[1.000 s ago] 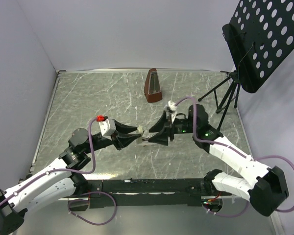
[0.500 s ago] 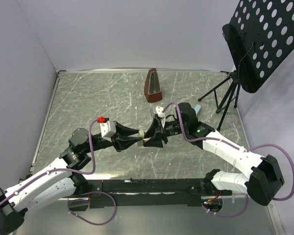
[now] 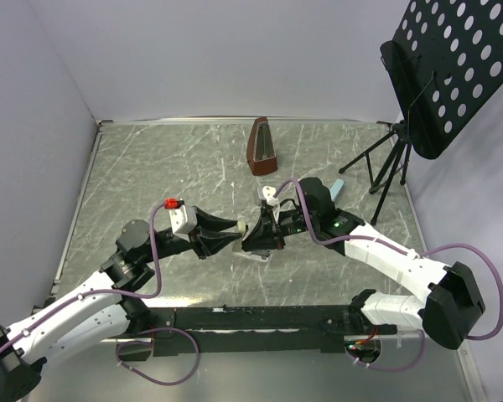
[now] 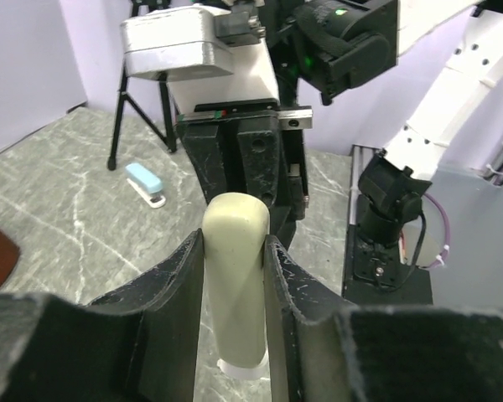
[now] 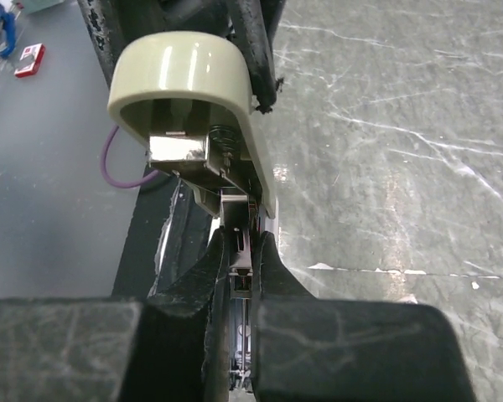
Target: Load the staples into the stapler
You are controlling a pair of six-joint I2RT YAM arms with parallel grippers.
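Observation:
The opened stapler comes down onto the marble table next, shifting to the left in the top view as my right gripper tilts downward.
The cream stapler (image 3: 248, 227) hangs above the table's middle, between both arms. My left gripper (image 4: 235, 244) is shut on its rounded cream top cover (image 4: 235, 285). In the right wrist view the cover (image 5: 184, 67) is swung up, baring the metal works beneath. The right gripper (image 5: 243, 243) is shut on the narrow metal magazine rail (image 5: 239, 213) that sticks out under the cover. In the top view the right gripper (image 3: 257, 238) meets the left gripper (image 3: 237, 228) tip to tip. I cannot pick out the staples; the rail's inside is hidden between the fingers.
A brown metronome (image 3: 261, 147) stands at the back centre. A small blue stapler (image 3: 339, 186) lies behind the right arm, near the tripod (image 3: 386, 163) of a black perforated music stand (image 3: 453, 67). A raised rim edges the marble table (image 3: 151, 167).
The right arm has swung left to the stapler, and its fingers have closed on the magazine rail. The left gripper has held the stapler still throughout.

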